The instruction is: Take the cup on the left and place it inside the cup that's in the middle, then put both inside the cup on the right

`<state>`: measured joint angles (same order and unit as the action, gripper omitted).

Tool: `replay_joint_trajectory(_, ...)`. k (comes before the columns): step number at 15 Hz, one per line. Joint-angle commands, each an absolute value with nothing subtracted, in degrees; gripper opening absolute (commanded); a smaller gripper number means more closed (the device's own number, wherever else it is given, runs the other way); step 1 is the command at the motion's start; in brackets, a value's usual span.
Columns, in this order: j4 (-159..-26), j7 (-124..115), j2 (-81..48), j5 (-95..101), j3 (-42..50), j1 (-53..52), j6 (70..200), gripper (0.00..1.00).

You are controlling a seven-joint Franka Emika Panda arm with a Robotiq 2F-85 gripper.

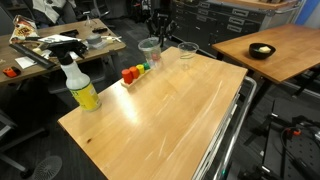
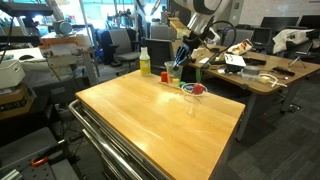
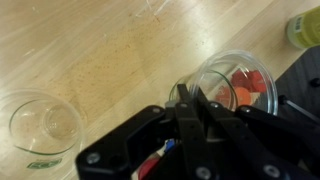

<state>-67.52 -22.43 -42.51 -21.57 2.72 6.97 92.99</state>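
The second clear cup [image 3: 46, 132] stands empty, so the robot's gripper will next rise away from the small toy blocks, lower over that cup and release inside it.
My gripper [image 1: 155, 36] [image 2: 182, 57] [image 3: 190, 102] is shut on the rim of a clear plastic cup [image 1: 150, 52] [image 3: 240, 75]. It holds the cup upright at the far end of the wooden table [image 1: 170, 115]. Small red, orange and green toy blocks [image 1: 135, 72] stand right beside it. In the wrist view the red and orange ones [image 3: 250, 88] show through the held cup. A second clear cup [image 1: 187, 50] [image 2: 192, 90] [image 3: 45, 125] stands empty on the table, apart from the gripper.
A yellow spray bottle [image 1: 80, 85] [image 2: 145, 62] [image 3: 305, 28] stands near the table's edge beside the small toy blocks. A metal cart rail [image 1: 232, 130] runs along one side. Cluttered desks [image 1: 60, 45] and another table with a black bowl [image 1: 262, 50] stand around.
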Motion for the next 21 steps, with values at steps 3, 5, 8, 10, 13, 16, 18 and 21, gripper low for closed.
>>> replay_joint_trajectory(3, -84.17, -20.2, -25.37, -32.56, 3.54, 13.94, 99.16, 0.02)
replay_joint_trajectory(5, -88.98, -18.7, -20.8, -36.33, 4.69, 16.07, 101.09, 0.02)
replay_joint_trajectory(8, -96.84, -15.96, -14.43, -39.17, 7.58, 17.53, 101.64, 0.02)
replay_joint_trajectory(10, -102.34, -14.26, -10.57, -39.27, 9.54, 17.63, 102.0, 0.02)
replay_joint_trajectory(13, -111.29, -11.66, -4.76, -38.43, 11.5, 16.86, 103.26, 0.02)
replay_joint_trajectory(16, -115.93, -9.47, -2.26, -37.87, 11.91, 16.46, 103.14, 0.02)
replay_joint_trajectory(18, -117.72, -9.26, -1.65, -36.98, 11.75, 15.95, 104.63, 0.02)
replay_joint_trajectory(21, -118.66, -10.67, -2.09, -35.76, 11.59, 15.09, 108.88, 0.02)
